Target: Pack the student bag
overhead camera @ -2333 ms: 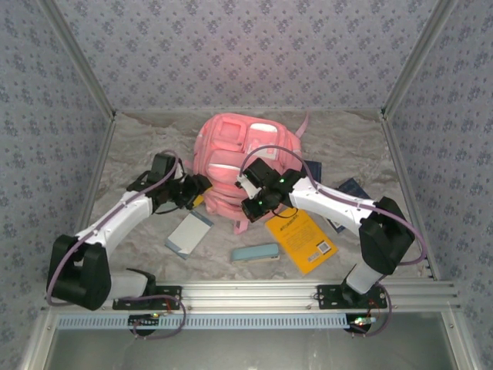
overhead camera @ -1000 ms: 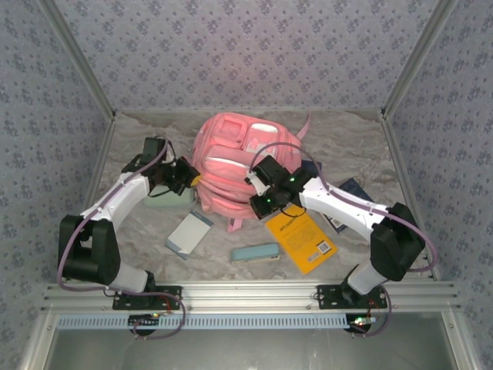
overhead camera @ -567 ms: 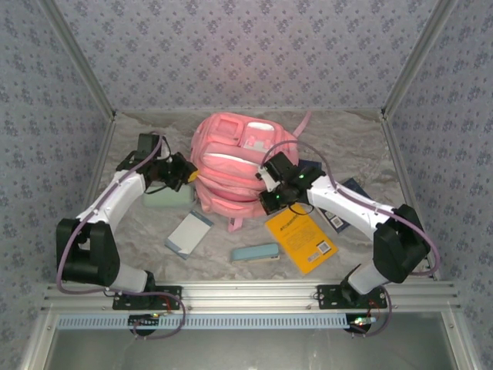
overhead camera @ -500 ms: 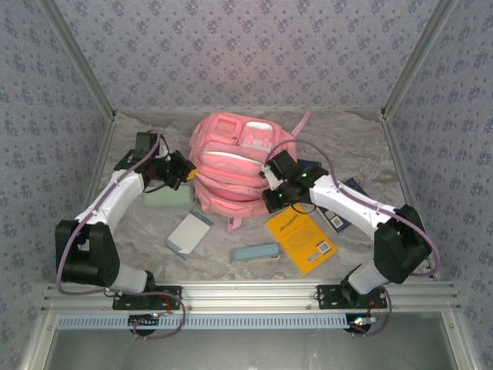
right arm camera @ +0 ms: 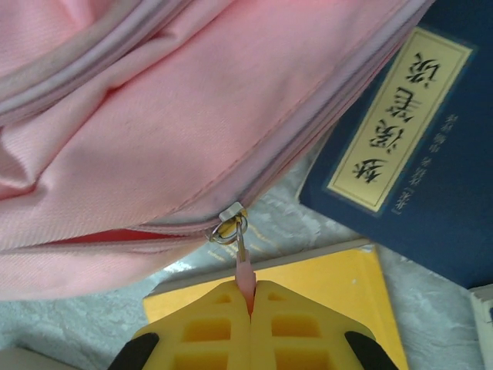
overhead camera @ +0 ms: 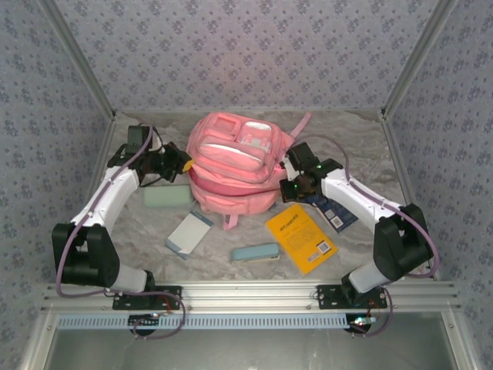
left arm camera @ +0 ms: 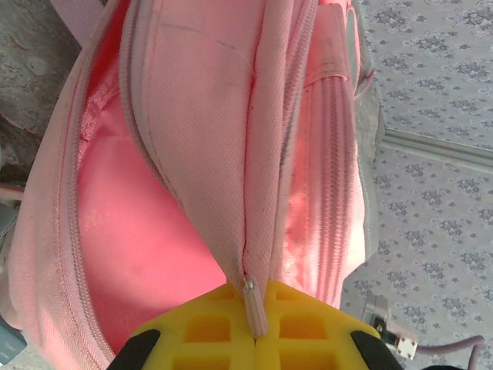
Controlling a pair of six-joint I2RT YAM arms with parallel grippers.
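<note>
The robot's right gripper needs to move outward along the closed zipper track (right arm camera: 327, 116) next and let go of the pink zip pull, because the main zip is still shut beyond its metal slider (right arm camera: 229, 223).
The student bag (overhead camera: 231, 166) is a big pink backpack lying mid-table with its front pockets facing up. My left gripper (overhead camera: 182, 165) is at its left side, shut on a pink zip pull (left arm camera: 256, 312) where the zipper tape ends; the yellow pads (left arm camera: 208, 331) meet around it. Pink lining (left arm camera: 139, 239) shows through the parted main zip. At the bag's right side my right gripper (overhead camera: 286, 179) is shut on the other pink zip pull (right arm camera: 245, 276), which hangs from a metal slider (right arm camera: 229, 223).
A yellow book (overhead camera: 302, 237) and a dark blue book (overhead camera: 331, 208) lie right of the bag, under my right arm. A pale blue pencil case (overhead camera: 256, 252), a white-and-blue notebook (overhead camera: 189, 231) and a mint green box (overhead camera: 167, 196) lie in front and to the left.
Both grippers have drawn apart, the left one out to the left and back, the right one out to the right. The bag's zip has parted wider and the bag has shifted slightly left.
</note>
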